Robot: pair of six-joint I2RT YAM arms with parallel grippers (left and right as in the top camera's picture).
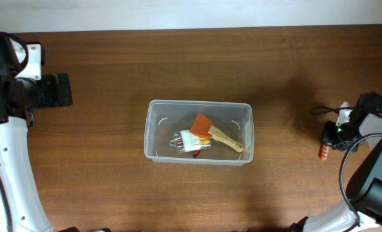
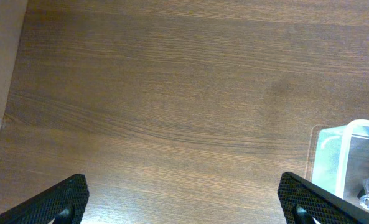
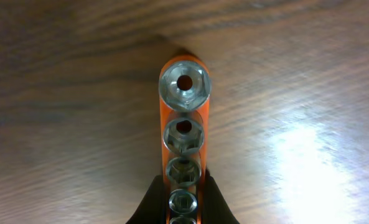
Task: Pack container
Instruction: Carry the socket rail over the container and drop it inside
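Observation:
I need to move my right gripper to the left in the overhead view, over the container's bottom beyond the scraper's wooden handle [image 1: 211, 131], and let go of the bar there, since that spot is clear.
The container [image 1: 153, 132], a clear rectangular tub with a rim, sits mid-table and holds an orange scraper with a wooden handle [image 1: 211, 131], a white item and small clear pieces. Its corner shows in the left wrist view [image 2: 349, 158]. My right gripper [image 1: 330, 138] at the table's right is shut on an orange rail of metal sockets [image 1: 324, 151]; the right wrist view shows the rail [image 3: 183, 118] pinched between the fingers [image 3: 183, 199] over the wood. My left gripper [image 1: 60, 90] is open and empty at the far left, its fingers spread wide [image 2: 184, 199] over bare table.
The wooden table's left edge [image 2: 7, 93] shows in the left wrist view. A black cable [image 1: 326, 109] runs by the right arm.

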